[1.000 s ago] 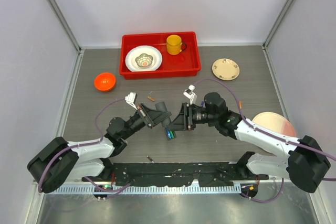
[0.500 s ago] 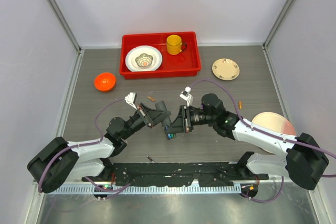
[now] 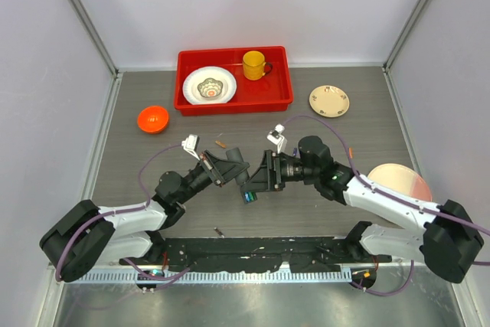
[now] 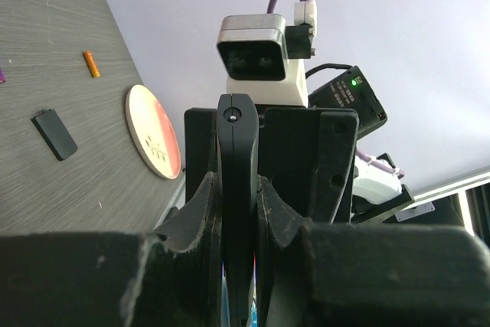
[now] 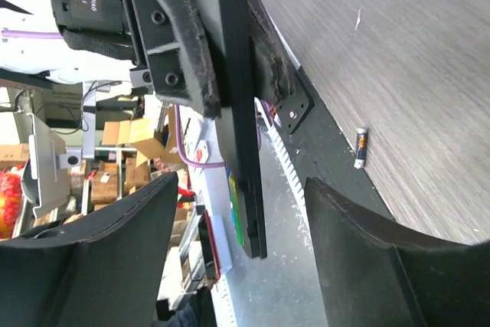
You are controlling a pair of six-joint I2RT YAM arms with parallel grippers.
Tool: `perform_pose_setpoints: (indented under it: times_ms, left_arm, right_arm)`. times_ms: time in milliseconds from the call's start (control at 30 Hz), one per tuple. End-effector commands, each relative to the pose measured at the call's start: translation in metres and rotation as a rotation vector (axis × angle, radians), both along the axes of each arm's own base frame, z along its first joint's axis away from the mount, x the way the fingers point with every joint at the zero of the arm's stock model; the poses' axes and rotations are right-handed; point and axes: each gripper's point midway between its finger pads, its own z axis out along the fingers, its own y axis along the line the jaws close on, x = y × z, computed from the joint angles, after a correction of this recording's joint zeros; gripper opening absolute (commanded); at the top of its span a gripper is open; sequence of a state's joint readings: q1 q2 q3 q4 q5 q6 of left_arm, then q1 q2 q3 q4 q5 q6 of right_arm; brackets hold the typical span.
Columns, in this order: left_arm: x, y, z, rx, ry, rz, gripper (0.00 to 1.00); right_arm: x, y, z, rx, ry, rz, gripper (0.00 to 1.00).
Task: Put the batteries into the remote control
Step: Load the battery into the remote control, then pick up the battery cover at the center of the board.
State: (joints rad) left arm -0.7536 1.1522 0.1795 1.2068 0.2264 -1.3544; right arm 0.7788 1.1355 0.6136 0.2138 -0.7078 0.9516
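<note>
The robot's right gripper needs to swing over and down next onto the black cover, which is below the gripper and to its right in the top view, because the remote (image 4: 237, 135) holds batteries.
My left gripper (image 3: 234, 171) is shut on the remote control (image 3: 246, 189), a black bar held edge-on above the table's middle. In the left wrist view the remote (image 4: 237, 135) sits clamped between both pads. In the right wrist view the remote (image 5: 239, 112) shows green and blue batteries (image 5: 234, 216) in its lower end. My right gripper (image 3: 262, 177) is open, its fingers (image 5: 99, 258) spread either side of the remote's end without touching it. Loose batteries lie on the table: an orange one (image 3: 221, 144), a dark one (image 3: 218, 231) and another orange one (image 3: 351, 152).
A red tray (image 3: 283, 99) at the back holds a patterned bowl (image 3: 209, 86) and a yellow mug (image 3: 254, 64). An orange bowl (image 3: 153, 119) is at the left, a cream plate (image 3: 329, 100) at the back right, a pink plate (image 3: 400, 181) by the right arm. A small black cover (image 4: 55, 134) lies on the table.
My right gripper shifted left toward the remote, then back right to about where it was. The left gripper and the remote have stayed still.
</note>
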Motion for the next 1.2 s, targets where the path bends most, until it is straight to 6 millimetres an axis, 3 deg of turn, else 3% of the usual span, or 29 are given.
perform_pose_setpoints:
  times_ms: [0,67,100,133,167,200,233,333,433,567,1000,1167]
  left_arm:
    - [0.0,0.005,0.025,-0.056,-0.082,0.027,0.0]
    - [0.0,0.006,0.023,-0.048,-0.084,0.03,0.0]
    - [0.001,0.007,0.022,-0.046,-0.082,0.036,0.0]
    - [0.001,0.009,0.022,-0.045,-0.083,0.039,0.0]
    - [0.001,0.01,0.022,-0.046,-0.087,0.041,0.0]
    - [0.0,0.011,0.02,-0.039,-0.086,0.039,0.0]
    - [0.0,0.011,0.018,-0.03,-0.088,0.037,0.0]
    - [-0.005,0.01,0.014,-0.008,-0.092,0.016,0.0]
    - [-0.011,0.009,0.013,-0.002,-0.103,-0.021,0.0]
    - [-0.019,0.011,0.01,-0.001,-0.105,-0.049,0.0]
    - [-0.029,0.024,0.016,0.027,-0.173,-0.019,0.0]
    - [-0.029,0.022,0.014,0.027,-0.167,-0.027,0.0]
  right_arm:
    - [0.017,-0.02,0.048,0.057,-0.173,-0.075,0.74]
    - [0.028,-0.04,0.039,-0.054,-0.198,-0.141,0.76]
    - [0.034,-0.048,0.055,-0.083,-0.265,-0.178,0.76]
    - [0.052,-0.073,0.024,-0.292,-0.298,-0.289,0.76]
    - [0.061,-0.087,0.016,-0.392,-0.307,-0.351,0.76]
    - [0.068,-0.108,-0.006,-0.565,-0.263,-0.408,0.76]
    - [0.089,-0.137,-0.021,-0.732,-0.293,-0.531,0.72]
    - [0.103,-0.172,-0.073,-1.075,-0.246,-0.538,0.67]
    - [0.11,-0.177,-0.107,-1.187,-0.224,-0.49,0.67]
    - [0.118,-0.185,-0.139,-1.267,-0.183,-0.473,0.69]
    - [0.127,-0.204,-0.167,-1.286,-0.112,-0.465,0.73]
    - [0.128,-0.2,-0.176,-1.247,-0.083,-0.455,0.73]
